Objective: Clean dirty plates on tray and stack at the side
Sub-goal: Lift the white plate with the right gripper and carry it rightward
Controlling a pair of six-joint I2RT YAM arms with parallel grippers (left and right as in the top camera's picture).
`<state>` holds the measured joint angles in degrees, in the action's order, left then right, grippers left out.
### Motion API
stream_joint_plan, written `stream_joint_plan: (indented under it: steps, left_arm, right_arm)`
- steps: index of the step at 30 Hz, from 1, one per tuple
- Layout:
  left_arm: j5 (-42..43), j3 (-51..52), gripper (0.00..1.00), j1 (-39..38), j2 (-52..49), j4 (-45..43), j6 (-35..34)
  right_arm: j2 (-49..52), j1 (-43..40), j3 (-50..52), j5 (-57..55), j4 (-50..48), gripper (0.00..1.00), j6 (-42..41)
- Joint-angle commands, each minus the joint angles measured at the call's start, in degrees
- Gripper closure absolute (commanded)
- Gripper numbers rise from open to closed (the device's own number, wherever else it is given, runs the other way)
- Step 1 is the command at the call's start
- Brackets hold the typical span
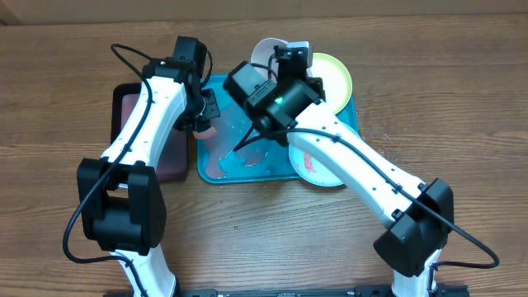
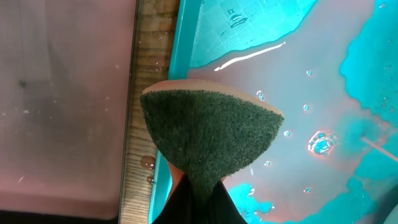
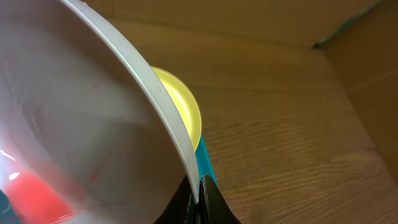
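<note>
I should next swing my right gripper past the yellow-green plate and down, and let go of the white plate on the tabletop beside the turquoise tray, because that spot is empty.
My right gripper is shut on the rim of the white plate, holding it tilted over the far edge of the turquoise tray; the plate's inside shows faint reddish smears. The yellow-green plate lies at the tray's far right corner, just right of the white plate. A pale aqua plate with red smears sits at the tray's near right edge. My left gripper is shut on a sponge, green scouring side showing, over the tray's left rim. Pinkish water pools on the tray floor.
A smaller black tray with a pinkish inside lies left of the turquoise tray, a narrow strip of wooden table between them. Cardboard walls stand behind the table at the far side.
</note>
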<state>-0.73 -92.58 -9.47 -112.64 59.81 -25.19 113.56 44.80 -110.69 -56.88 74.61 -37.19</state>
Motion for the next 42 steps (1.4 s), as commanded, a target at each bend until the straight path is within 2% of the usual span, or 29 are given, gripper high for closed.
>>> stream_joint_plan:
  steps: [1,12,29,33,35,38,40,42]
  left_arm:
    - [-0.74,-1.33,0.96,0.31,-0.20,0.00,-0.81]
    - [-0.74,-1.33,0.96,0.28,-0.20,0.33,-0.79]
    - [-0.74,-1.33,0.96,0.28,-0.20,0.42,-0.79]
    - [-0.74,-1.31,0.96,0.28,-0.20,0.39,-0.81]
    - [-0.74,-1.31,0.96,0.28,-0.20,0.42,-0.79]
    - [-0.74,-1.31,0.96,0.28,-0.20,0.39,-0.79]
    - [-0.76,-1.31,0.96,0.28,-0.20,0.39,-0.79]
    - [-0.72,-1.33,0.96,0.28,-0.20,0.39,-0.81]
  right_arm:
    - [-1.62,2.86,-1.46,-11.72,0.07,0.96,-2.19]
    - [-1.62,7.41,-1.46,-23.06,4.66,0.96,-9.64]
    - [-1.70,7.54,-1.46,-22.27,5.68,0.96,-11.32]
    - [-1.68,5.57,-0.70,-7.87,4.87,0.96,-11.28]
    - [-1.44,2.19,1.27,6.19,2.97,0.96,-10.05]
    - [-1.42,-2.25,3.39,21.11,-0.46,0.96,-1.66]
    - [-1.49,-8.41,3.54,39.74,-3.54,0.96,8.57]
    - [-1.53,-12.20,3.50,50.84,-5.27,0.96,13.42]
